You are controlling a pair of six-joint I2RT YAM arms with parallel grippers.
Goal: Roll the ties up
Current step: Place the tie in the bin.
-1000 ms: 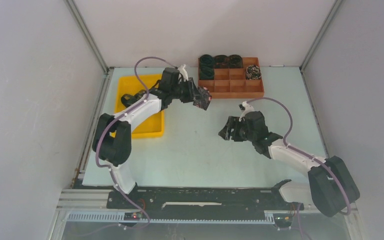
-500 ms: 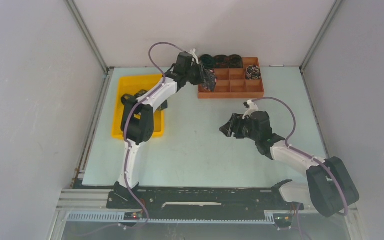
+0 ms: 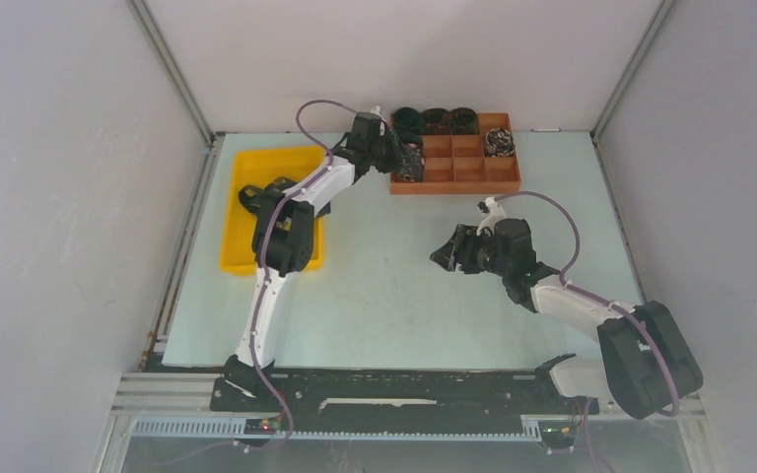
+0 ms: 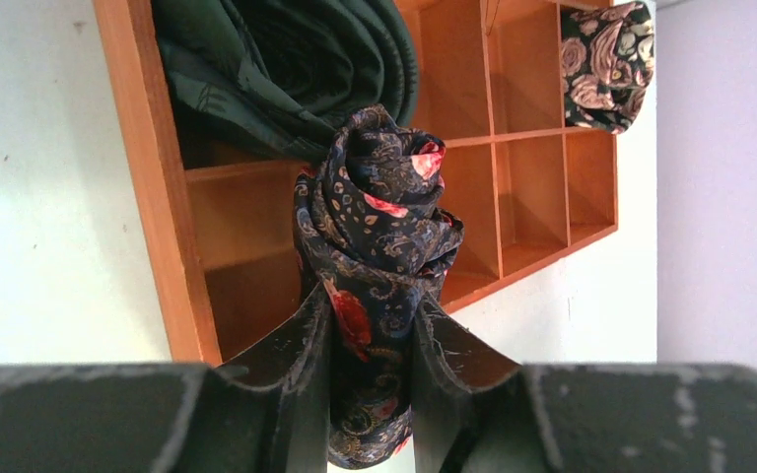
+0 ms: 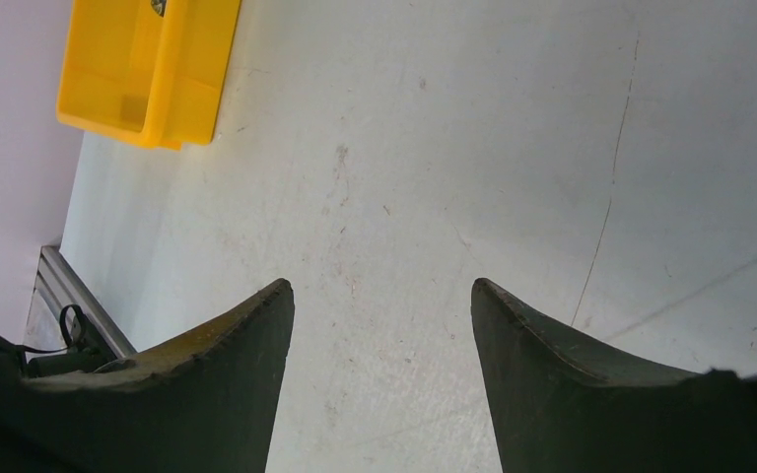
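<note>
My left gripper will next lower the rolled tie slightly into the open cell in front of the dark green roll, then open.
My left gripper (image 4: pixel 373 296) is shut on a rolled tie (image 4: pixel 384 197), dark navy with red flowers and pale paisley. It holds the roll just above the left column of the wooden compartment tray (image 4: pixel 148 168). In the top view the left gripper (image 3: pixel 409 158) is at the tray's (image 3: pixel 453 185) left end. Right behind the held tie, a dark green rolled tie (image 4: pixel 286 59) fills a cell. A black roll with pale pink roses (image 4: pixel 606 59) sits in a far cell. My right gripper (image 3: pixel 446 256) hangs open over bare table, and in the right wrist view the gripper (image 5: pixel 379 286) holds nothing.
Several dark coils (image 3: pixel 436 120) line the tray's back row. A yellow bin (image 3: pixel 232 212) stands at the left with a dark shape (image 3: pixel 256 192) in it, partly hidden by my left arm. White walls close in the table on three sides.
My left arm has stretched right and back, carrying the rolled tie down over the tray's left end. The right arm has hardly moved.
</note>
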